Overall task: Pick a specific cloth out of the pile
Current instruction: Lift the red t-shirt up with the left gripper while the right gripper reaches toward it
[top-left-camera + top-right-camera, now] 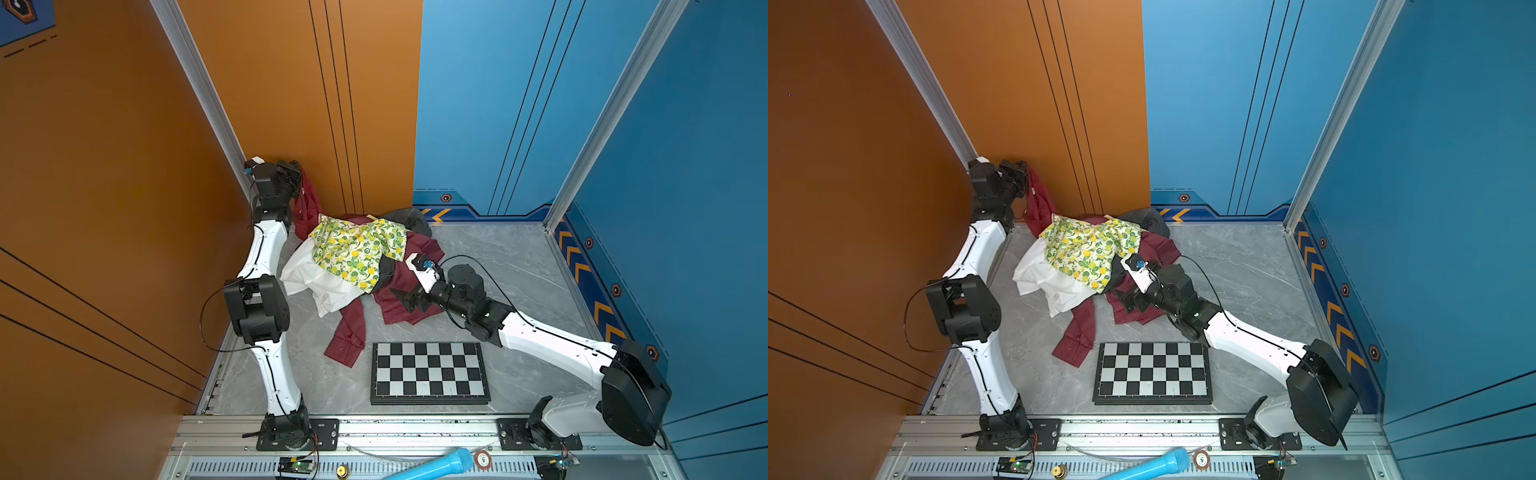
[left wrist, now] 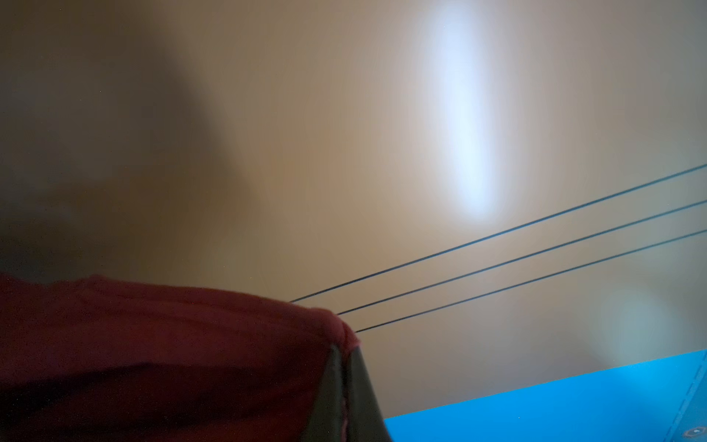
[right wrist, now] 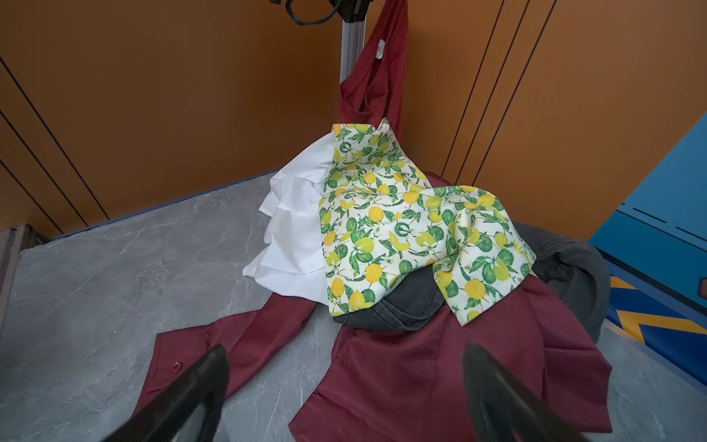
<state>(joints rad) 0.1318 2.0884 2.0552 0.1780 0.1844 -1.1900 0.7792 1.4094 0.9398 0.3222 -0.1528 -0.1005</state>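
The red cloth's upper part (image 1: 306,209) (image 3: 373,84) hangs clear of the pile past the lemon-print fabric, so my right gripper will next reach outward over that fabric to it.
The cloth (image 1: 308,203) (image 1: 1040,203) is dark red. It hangs from my left gripper (image 1: 297,174) (image 1: 1023,176), which is raised in the back left corner and shut on its top edge. Its lower end still reaches into the pile (image 1: 357,253) (image 1: 1088,249). The left wrist view shows the cloth (image 2: 153,344) pinched between the closed fingers of the left gripper (image 2: 346,350). In the right wrist view the cloth (image 3: 378,80) shows a small white tag (image 3: 379,49). My right gripper (image 1: 405,297) (image 1: 1127,298) (image 3: 344,367) is open, low over the maroon shirt (image 3: 440,375), holding nothing.
The pile holds lemon-print fabric (image 3: 413,229), a white cloth (image 3: 294,237), a grey garment (image 3: 574,275) and the maroon shirt's sleeve (image 1: 347,336). A chessboard (image 1: 430,372) lies in front of it. The orange wall (image 1: 291,104) stands close behind my left gripper. A blue tube (image 1: 436,465) lies on the front rail.
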